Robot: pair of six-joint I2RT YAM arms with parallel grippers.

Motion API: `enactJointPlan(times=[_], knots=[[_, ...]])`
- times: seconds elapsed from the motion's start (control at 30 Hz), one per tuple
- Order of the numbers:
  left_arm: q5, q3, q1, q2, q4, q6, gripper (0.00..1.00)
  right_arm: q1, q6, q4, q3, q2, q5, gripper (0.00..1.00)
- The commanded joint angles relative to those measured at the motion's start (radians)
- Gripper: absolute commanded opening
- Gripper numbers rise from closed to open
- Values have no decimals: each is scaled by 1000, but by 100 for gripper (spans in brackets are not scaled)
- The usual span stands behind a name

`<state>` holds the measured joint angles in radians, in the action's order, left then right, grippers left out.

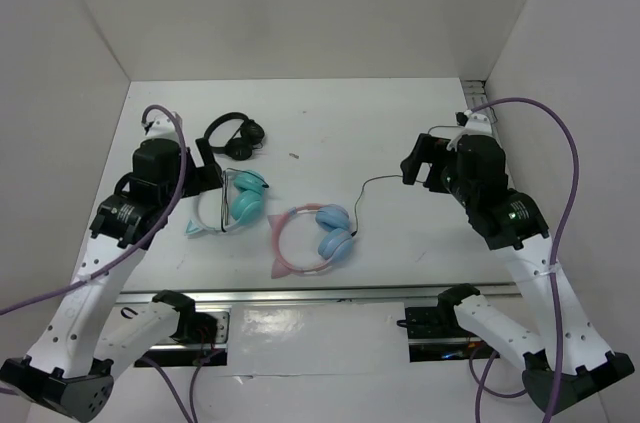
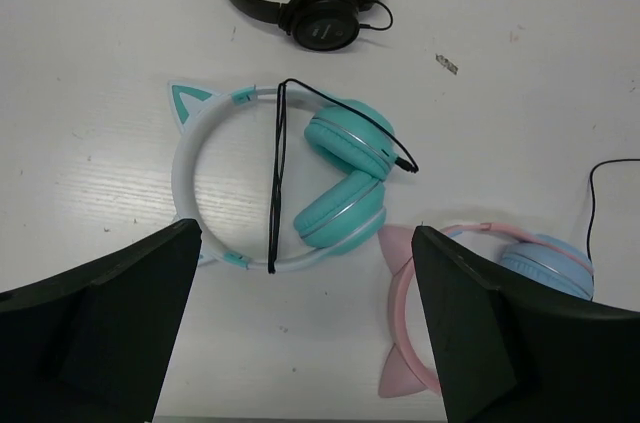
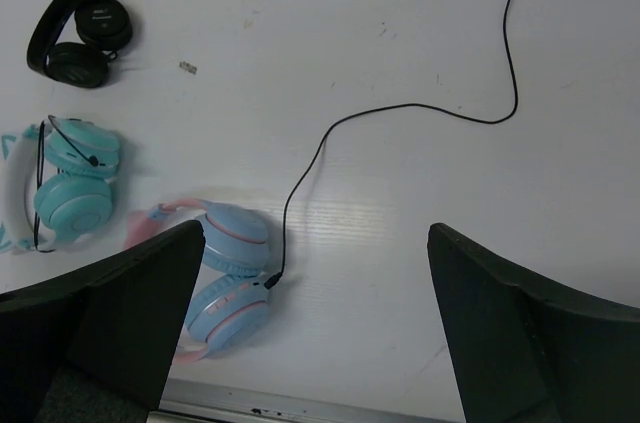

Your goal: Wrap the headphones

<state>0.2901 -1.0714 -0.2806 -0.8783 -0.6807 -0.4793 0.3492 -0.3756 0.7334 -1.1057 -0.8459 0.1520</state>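
Note:
My left gripper needs to go down and across onto the headphones' pink band's eared side (image 1: 279,246). It should stay clear of the cable (image 1: 362,191), since that lies below it, to its right in the top view.
The headphones (image 1: 312,239) lie flat near the table's front middle, with a pink cat-eared band and light blue ear cups (image 3: 228,273). Their thin black cable (image 1: 362,191) runs loose from the lower cup, back and to the right across the table (image 3: 400,109). My left gripper (image 1: 208,171) hovers open to the left of them; its view shows the pink band (image 2: 398,295) beside the right finger. My right gripper (image 1: 420,169) hangs open above the cable's middle stretch, with nothing between its fingers (image 3: 120,303). Both the left gripper (image 2: 305,229) and the right gripper (image 3: 316,227) hold nothing.
Teal-and-white cat-ear headphones (image 1: 236,201) lie left of the pink pair, with a black cable drawn across their band (image 2: 278,178). Small black headphones (image 1: 236,135) sit behind them. White walls close in the back and both sides. A metal rail runs along the front edge (image 1: 320,293).

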Motion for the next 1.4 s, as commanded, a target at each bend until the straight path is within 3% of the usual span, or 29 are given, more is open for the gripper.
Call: enactJointPlan(times=[0.0, 0.17, 0.3, 0.5, 0.63, 0.67, 0.8, 0.97, 1.27, 1.37], knots=[[7, 7, -3, 29, 32, -36, 100, 8, 10, -9, -36, -1, 12, 100], [-121, 7, -3, 29, 41, 5, 100, 17, 10, -18, -25, -1, 3, 100], [-395, 59, -3, 19, 113, -7, 100, 27, 21, -64, 26, -13, -101, 100], [-451, 162, -77, -39, 154, -94, 100, 36, 10, -143, 76, -41, -152, 100], [-306, 177, -227, -89, 182, -166, 93, 45, -13, -218, 122, -91, -178, 100], [-280, 168, -315, -117, 193, -203, 93, 57, -22, -244, 122, -103, -178, 100], [-89, 166, -472, -238, 184, -316, 100, 94, -22, -255, 122, -151, -174, 100], [53, 257, -493, -324, 227, -384, 100, 134, -31, -255, 122, -130, -140, 100], [126, 298, -525, -599, 282, -487, 100, 143, -22, -246, 122, -110, -131, 100], [135, 298, -548, -657, 291, -539, 86, 152, -22, -246, 122, -101, -120, 100]])
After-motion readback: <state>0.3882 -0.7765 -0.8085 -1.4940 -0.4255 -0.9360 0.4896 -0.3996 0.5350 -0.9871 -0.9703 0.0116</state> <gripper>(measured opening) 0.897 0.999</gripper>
